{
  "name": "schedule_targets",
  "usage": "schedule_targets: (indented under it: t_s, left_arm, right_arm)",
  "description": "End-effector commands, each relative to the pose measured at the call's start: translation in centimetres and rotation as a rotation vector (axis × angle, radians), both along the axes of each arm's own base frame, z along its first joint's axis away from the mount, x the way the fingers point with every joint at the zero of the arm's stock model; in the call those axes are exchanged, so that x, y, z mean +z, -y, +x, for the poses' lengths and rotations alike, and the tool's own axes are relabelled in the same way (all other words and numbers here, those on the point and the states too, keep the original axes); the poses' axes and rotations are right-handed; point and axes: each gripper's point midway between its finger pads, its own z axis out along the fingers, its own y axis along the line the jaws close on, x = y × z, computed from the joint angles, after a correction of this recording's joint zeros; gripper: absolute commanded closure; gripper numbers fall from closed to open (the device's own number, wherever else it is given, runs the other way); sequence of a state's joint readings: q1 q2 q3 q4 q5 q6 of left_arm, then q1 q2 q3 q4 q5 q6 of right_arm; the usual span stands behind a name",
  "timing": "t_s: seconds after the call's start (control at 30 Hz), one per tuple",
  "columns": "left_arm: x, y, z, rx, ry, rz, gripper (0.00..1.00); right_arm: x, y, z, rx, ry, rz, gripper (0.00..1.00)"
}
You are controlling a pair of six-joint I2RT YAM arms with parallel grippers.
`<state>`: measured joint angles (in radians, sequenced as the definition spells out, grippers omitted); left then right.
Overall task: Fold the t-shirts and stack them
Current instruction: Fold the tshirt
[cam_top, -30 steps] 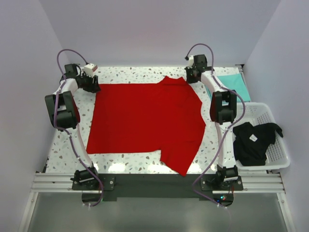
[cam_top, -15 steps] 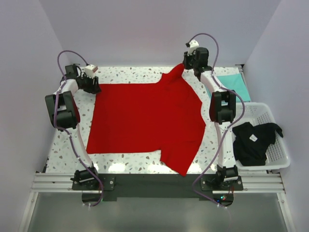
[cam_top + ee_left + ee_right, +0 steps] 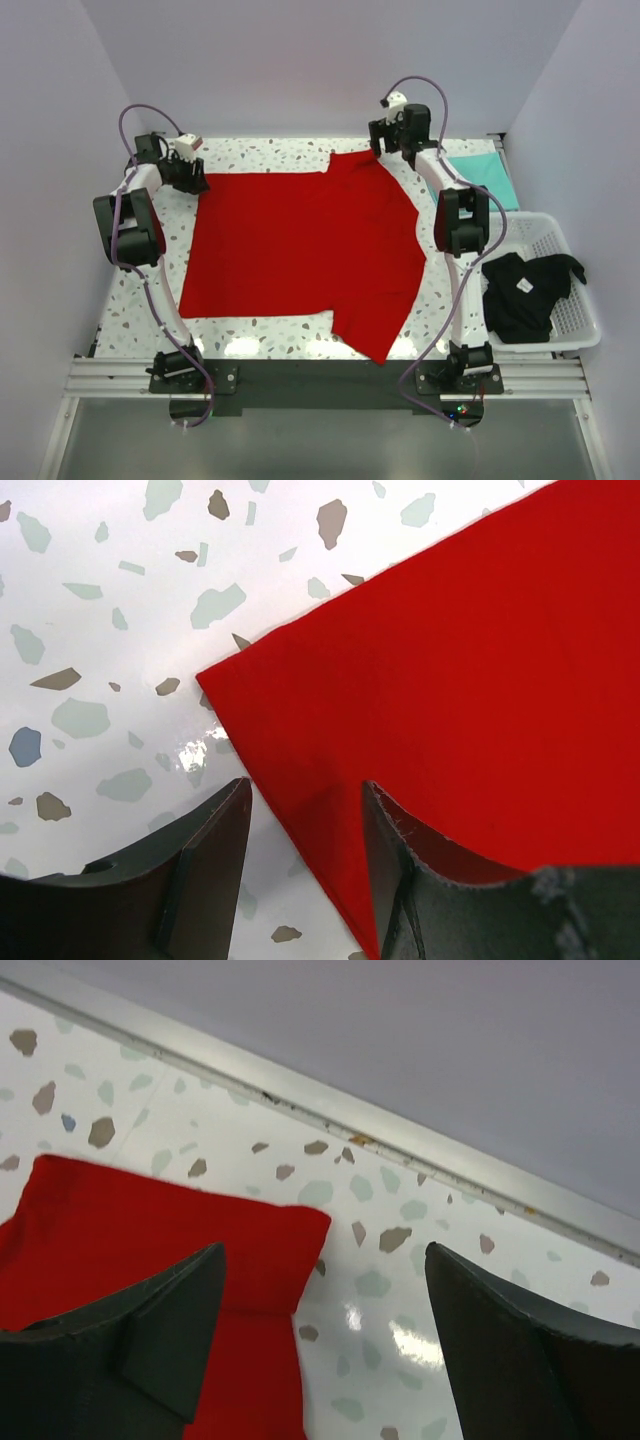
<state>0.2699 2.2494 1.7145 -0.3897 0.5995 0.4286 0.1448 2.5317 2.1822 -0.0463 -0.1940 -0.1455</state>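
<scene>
I need to move my right gripper down and a little back next, so that it is astride the far sleeve's outer edge (image 3: 388,167) (image 3: 297,1362), where the bare terrazzo leaves room for one finger.
The red t-shirt (image 3: 300,240) lies spread flat across the table, one sleeve at the far right and one hanging toward the near edge. My left gripper (image 3: 199,184) is at its far-left corner. In the left wrist view this gripper (image 3: 305,790) stands open, its jaws either side of the shirt's edge (image 3: 480,680). My right gripper (image 3: 380,140) hovers open over the far sleeve, which lies loose below it (image 3: 180,1220), and grips nothing (image 3: 324,1248). The mint-teal t-shirt (image 3: 486,180) lies folded at the far right. The black t-shirt (image 3: 525,290) sits bunched in the basket.
A white lattice basket (image 3: 578,322) stands off the table's right edge. The table's back rim (image 3: 420,1155) and the wall run close behind the right gripper. Bare terrazzo shows along the left side (image 3: 150,300) and near the front.
The right gripper rose from the table with the far sleeve, opened and let it go. The sleeve has dropped back flat. The left arm has not moved.
</scene>
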Motion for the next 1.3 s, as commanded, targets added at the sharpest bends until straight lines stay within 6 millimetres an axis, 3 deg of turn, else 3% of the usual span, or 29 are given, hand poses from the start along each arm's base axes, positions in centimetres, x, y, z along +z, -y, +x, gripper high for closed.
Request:
schedule_targets:
  t_s: [0.0, 0.17, 0.33, 0.43, 0.73, 0.97, 1.17, 1.27]
  left_arm:
    - [4.1, -0.3, 1.2, 0.005, 0.095, 0.01, 0.47]
    - [3.9, -0.3, 1.0, 0.005, 0.085, 0.009, 0.47]
    - [3.7, -0.3, 0.5, 0.007, 0.085, 0.017, 0.47]
    - [3.8, -0.4, 0.7, 0.01, 0.087, 0.015, 0.47]
    - [3.7, -0.9, 2.1, 0.026, 0.094, 0.019, 0.47]
    - [3.3, -1.0, 2.9, 0.038, 0.097, 0.008, 0.47]
    - [3.6, -1.2, 3.8, 0.044, 0.108, 0.004, 0.47]
    - [3.6, -1.3, 4.3, 0.047, 0.115, 0.016, 0.46]
  right_arm:
    - [3.3, 0.9, -3.2, 0.044, -0.075, -0.101, 0.17]
    - [-0.9, 2.0, -6.1, 0.031, -0.256, -0.153, 0.26]
    - [-3.3, 3.1, -7.8, 0.013, -0.325, -0.203, 0.27]
    - [-4.3, 3.7, -7.8, -0.005, -0.344, -0.233, 0.28]
    - [-4.5, 3.2, -6.5, -0.012, -0.317, -0.183, 0.32]
    - [-5.5, 1.2, -5.8, 0.017, -0.33, -0.071, 0.47]
    - [-6.2, 0.8, -5.4, 0.014, -0.346, -0.037, 0.56]
    - [-6.8, 0.8, -5.8, 0.023, -0.361, -0.047, 0.67]
